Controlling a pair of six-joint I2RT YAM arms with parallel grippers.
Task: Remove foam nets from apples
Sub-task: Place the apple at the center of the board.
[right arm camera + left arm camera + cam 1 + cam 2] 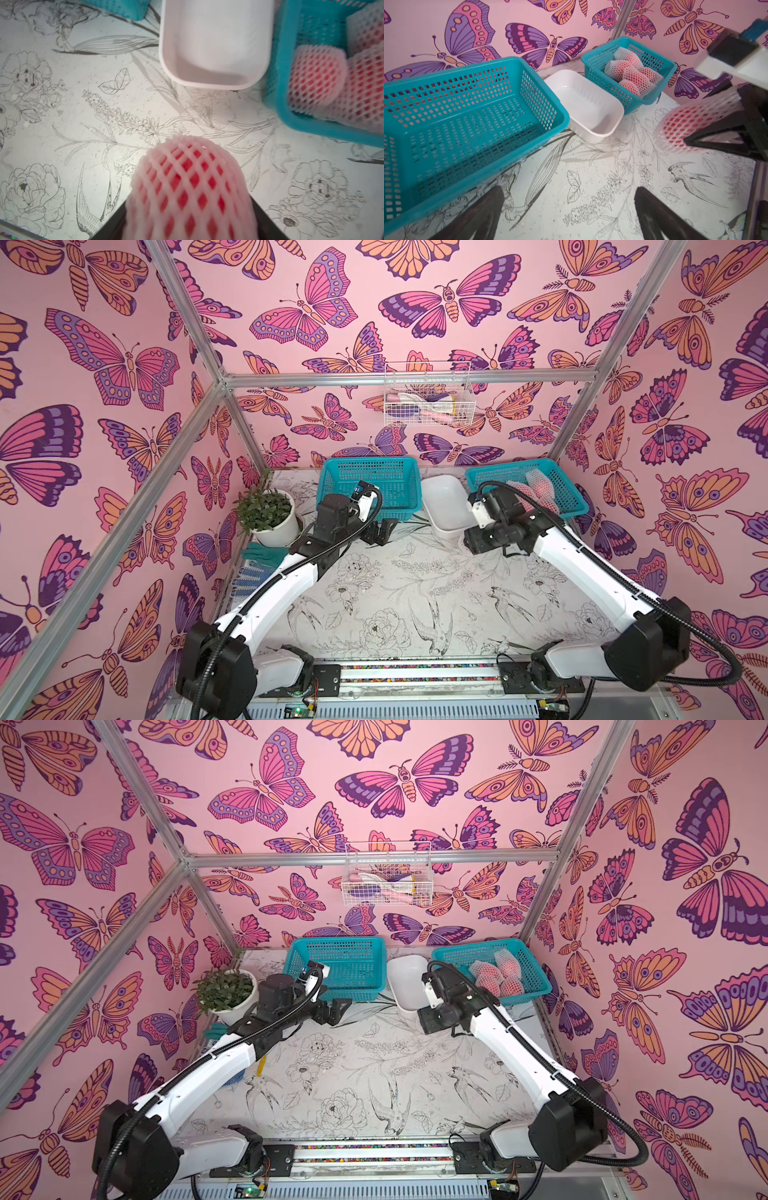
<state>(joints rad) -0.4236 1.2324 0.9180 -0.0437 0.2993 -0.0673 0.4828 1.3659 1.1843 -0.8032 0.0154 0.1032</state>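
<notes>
The bare tabletop before the tray is below and back from my right gripper, so my right gripper will next move back and down to release the apple there.
My right gripper (188,207) is shut on an apple in its white foam net (189,187), held well above the table in front of the white tray (216,41). The left wrist view shows the same netted apple (685,126) between black fingers. In both top views the right wrist hides it. Several more netted apples (540,487) (498,977) (631,70) lie in the right teal basket (511,464). My left gripper (382,531) (568,188) stands open and empty over the table, in front of the left teal basket (370,460).
The left teal basket (467,68) is empty, as is the white tray (444,502) between the two baskets. A potted plant (270,514) and teal gloves (262,556) sit at the table's left edge. A wire basket (428,402) hangs on the back wall.
</notes>
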